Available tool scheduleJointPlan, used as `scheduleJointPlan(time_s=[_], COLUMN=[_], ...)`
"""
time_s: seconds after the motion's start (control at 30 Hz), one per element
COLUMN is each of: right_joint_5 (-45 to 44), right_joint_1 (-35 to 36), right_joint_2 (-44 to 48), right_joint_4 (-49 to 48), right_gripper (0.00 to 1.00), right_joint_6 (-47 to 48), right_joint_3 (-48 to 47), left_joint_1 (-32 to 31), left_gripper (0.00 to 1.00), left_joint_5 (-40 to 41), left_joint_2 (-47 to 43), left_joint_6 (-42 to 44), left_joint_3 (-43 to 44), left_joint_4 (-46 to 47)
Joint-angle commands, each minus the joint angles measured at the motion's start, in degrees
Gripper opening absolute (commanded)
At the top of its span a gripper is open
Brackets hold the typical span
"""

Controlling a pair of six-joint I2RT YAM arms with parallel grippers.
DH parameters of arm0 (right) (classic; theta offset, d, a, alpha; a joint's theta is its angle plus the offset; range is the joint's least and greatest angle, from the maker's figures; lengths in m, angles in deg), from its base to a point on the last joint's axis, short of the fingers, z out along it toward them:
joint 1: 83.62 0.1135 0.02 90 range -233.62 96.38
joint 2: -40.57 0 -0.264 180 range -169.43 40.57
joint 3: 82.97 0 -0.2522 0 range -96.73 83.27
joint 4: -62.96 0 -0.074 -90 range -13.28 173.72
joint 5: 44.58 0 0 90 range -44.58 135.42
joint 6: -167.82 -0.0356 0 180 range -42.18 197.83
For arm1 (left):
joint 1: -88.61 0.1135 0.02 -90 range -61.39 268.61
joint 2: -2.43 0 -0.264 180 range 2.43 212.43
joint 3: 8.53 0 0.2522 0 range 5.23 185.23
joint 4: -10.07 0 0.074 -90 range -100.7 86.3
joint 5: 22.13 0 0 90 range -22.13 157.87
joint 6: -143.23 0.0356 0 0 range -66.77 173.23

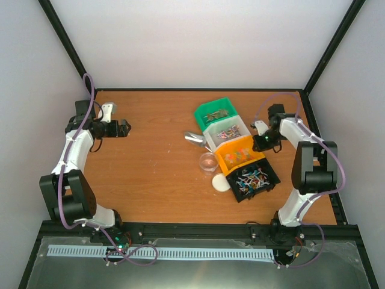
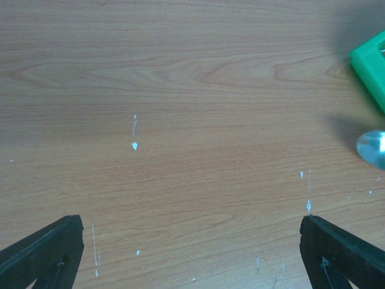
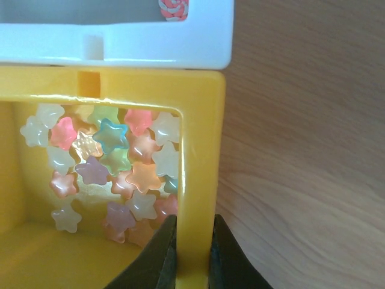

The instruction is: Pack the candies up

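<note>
The row of bins is far from my left gripper, so next my right gripper will slide the orange bin (image 1: 240, 153) left in the top view, then open.
The candies lie in a diagonal row of bins: wrapped ones in the white bin (image 1: 225, 131) and black bin (image 1: 254, 179), pastel star-shaped candies (image 3: 114, 165) in the orange bin (image 1: 240, 153). My right gripper (image 3: 192, 256) is shut on the orange bin's right wall (image 3: 201, 150), one finger inside and one outside; from above this gripper (image 1: 260, 142) sits at the bin's right side. My left gripper (image 1: 124, 128) hovers far to the left over bare wood, its fingers (image 2: 48, 253) wide open with nothing between them.
A green bin (image 1: 215, 112) heads the row at the back. A metal scoop (image 1: 194, 138), a small clear jar (image 1: 208, 161) and a white round lid (image 1: 221, 183) lie just left of the bins. The left wrist view catches the green bin's corner (image 2: 370, 66) and scoop (image 2: 373, 147).
</note>
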Motion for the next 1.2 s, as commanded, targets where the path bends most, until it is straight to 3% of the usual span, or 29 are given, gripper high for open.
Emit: scheduleJointPlan(time_s=[0.0,0.3,0.53,0.67,0.77,0.83,0.87,1.0,1.17], right_joint_5=[3.74,6.09,5.69,3.79,2.76,1.85,1.72,-0.80,-17.14], right_joint_1=[7.26,18.16,20.68,20.21,19.24,19.16,19.21,21.46,33.13], right_joint_2=[-4.81,-8.84,-8.81,-7.61,-4.35,-1.56,-0.49,-0.71,-5.09], right_joint_4=[-3.39,-5.34,-6.88,-3.19,-0.67,-0.95,-1.15,0.03,-1.37], right_gripper=[0.03,0.03,0.03,0.27,0.74,0.94,0.99,1.00,1.00], right_joint_6=[-4.30,-10.86,-11.60,-6.57,-1.90,0.21,0.83,3.69,8.87], right_joint_3=[-0.24,-3.36,-4.56,-7.31,-10.07,-11.41,-12.39,-20.00,-25.97], left_joint_1=[-0.11,-0.15,-0.23,-0.26,-0.23,-0.21,-0.21,-0.16,0.62], left_gripper=[1.00,1.00,1.00,1.00,1.00,1.00,1.00,1.00,1.00], left_joint_5=[0.26,-0.37,-2.03,-2.52,-2.86,-3.62,-4.02,-4.42,-3.59], left_joint_2=[-2.72,-4.80,-5.05,-5.13,-4.96,-4.87,-4.79,-3.71,-2.41], left_joint_6=[-0.98,0.53,3.08,4.81,5.38,4.92,4.21,0.69,-3.37], left_joint_3=[-0.94,-2.91,-3.02,-2.80,-2.60,-2.52,-2.46,-1.62,-0.97], left_joint_4=[-0.05,-0.52,-2.20,-3.74,-4.79,-5.11,-5.09,-5.11,-5.16])
